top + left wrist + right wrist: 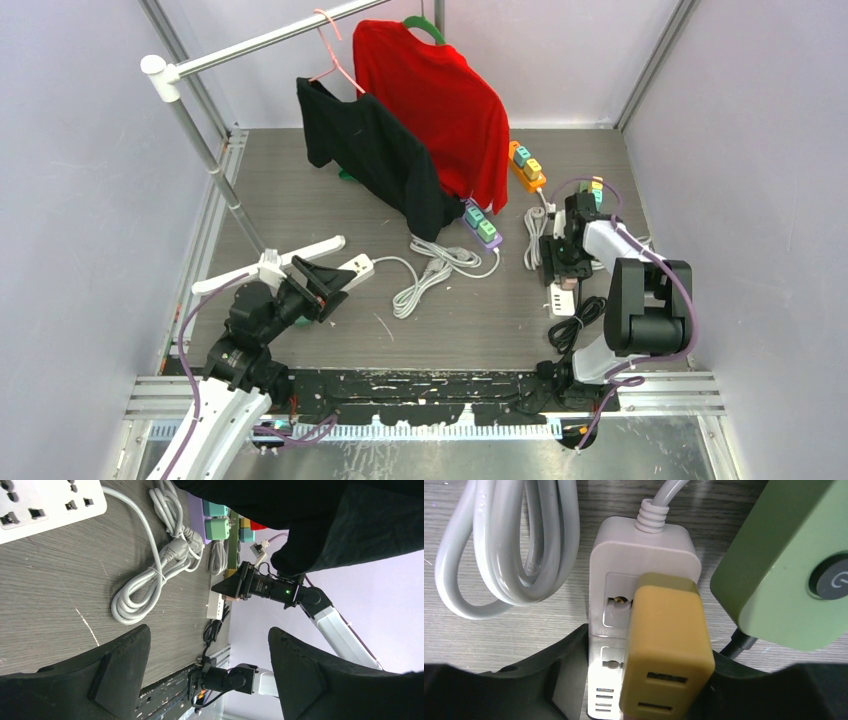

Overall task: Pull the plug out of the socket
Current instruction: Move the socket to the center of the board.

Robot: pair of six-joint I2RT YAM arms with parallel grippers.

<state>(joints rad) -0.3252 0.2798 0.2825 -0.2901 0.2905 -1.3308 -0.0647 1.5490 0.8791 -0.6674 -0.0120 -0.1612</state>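
Note:
The socket strip swings with my turning right gripper toward the bare near tabletop next for release. That place lies back and to the gripper's left in the top view.
A mustard-yellow plug (669,645) stands in the white socket strip (644,550), which lies on the grey table at the right (563,298). My right gripper (651,655) hangs straight over it, jaws partly closed to either side of the plug. The right finger (744,680) lies against the plug's side. The left finger (559,670) sits at the strip's edge, with a narrow gap to the plug. In the top view the right gripper (565,262) hides the plug. My left gripper (210,650) is open and empty, hovering near another white strip (355,268).
A green power strip (789,555) lies close to the right of the plug, a coiled white cable (509,545) to the left. A black cable (575,325) coils near the right arm's base. Purple (482,225) and orange (527,167) strips lie under hanging red (430,100) and black (375,150) garments.

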